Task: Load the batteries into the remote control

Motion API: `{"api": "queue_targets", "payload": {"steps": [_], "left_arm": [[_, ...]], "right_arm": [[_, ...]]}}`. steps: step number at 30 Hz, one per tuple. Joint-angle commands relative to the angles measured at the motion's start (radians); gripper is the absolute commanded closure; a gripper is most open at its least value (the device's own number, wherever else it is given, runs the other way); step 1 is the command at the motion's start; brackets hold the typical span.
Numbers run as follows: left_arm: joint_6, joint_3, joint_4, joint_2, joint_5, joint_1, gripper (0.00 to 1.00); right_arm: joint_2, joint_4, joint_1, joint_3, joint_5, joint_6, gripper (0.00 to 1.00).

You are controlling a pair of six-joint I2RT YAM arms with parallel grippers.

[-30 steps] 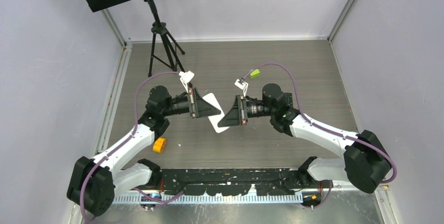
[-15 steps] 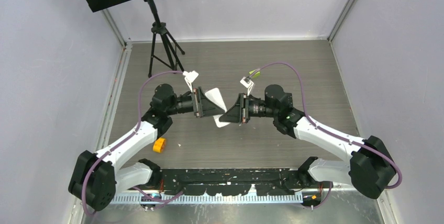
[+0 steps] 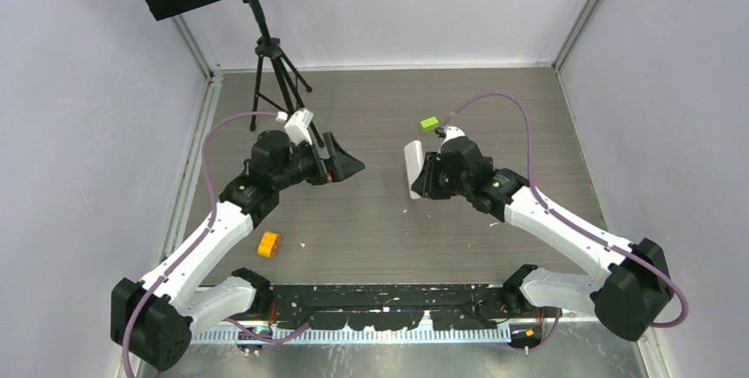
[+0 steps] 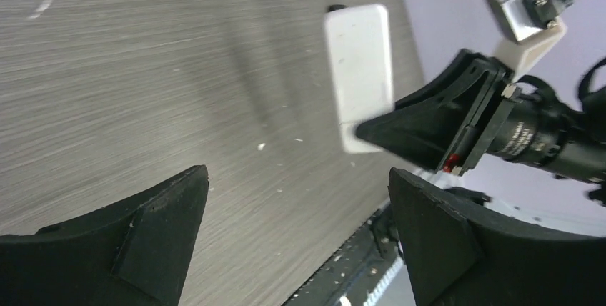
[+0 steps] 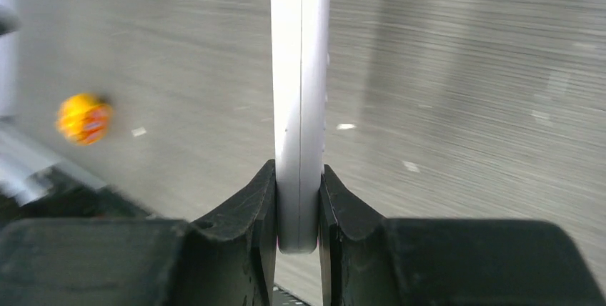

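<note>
I hold the slim white remote edge-on aloft, so next my right gripper will turn and lower it onto the bare tabletop below and release its near end.
The remote control (image 3: 412, 166) is a slim white slab held off the table by my right gripper (image 3: 424, 180). In the right wrist view the remote control (image 5: 300, 91) is seen edge-on, and my right gripper (image 5: 298, 177) is shut on its near end. My left gripper (image 3: 350, 164) stands open and empty, well to the left of the remote. Through the left wrist view, my left gripper (image 4: 297, 174) frames bare table, with the remote control (image 4: 359, 70) and the right gripper's fingers (image 4: 429, 131) beyond it. No batteries show in any view.
A chunky orange block (image 3: 268, 244) lies near the left arm and shows as the orange block (image 5: 84, 119) in the right wrist view. A lime-green block (image 3: 429, 123) sits behind the right gripper. A black tripod (image 3: 269, 56) stands at the back left.
My left gripper let go of the remote, opened wide and drew back to the left. My right gripper carried the remote to the right, away from it.
</note>
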Motion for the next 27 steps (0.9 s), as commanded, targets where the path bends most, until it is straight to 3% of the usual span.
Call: {"api": "queue_targets", "payload": {"steps": [1, 7, 18, 27], "left_arm": [[0.108, 0.061, -0.198, -0.032, -0.164, 0.003, 0.00], [0.122, 0.051, -0.235, -0.052, -0.177, 0.003, 0.00], [0.131, 0.044, -0.252, -0.049, -0.161, 0.003, 0.00], [0.137, 0.047, -0.268, -0.053, -0.169, 0.003, 0.00]], "right_arm": [[0.100, -0.315, 0.002, 0.144, 0.395, -0.087, 1.00], [0.285, -0.535, 0.012, 0.265, 0.647, -0.051, 1.00], [0.541, -0.569, 0.064, 0.301, 0.796, -0.034, 0.98], [0.666, -0.558, 0.110, 0.324, 0.758, -0.035, 0.66]]}}
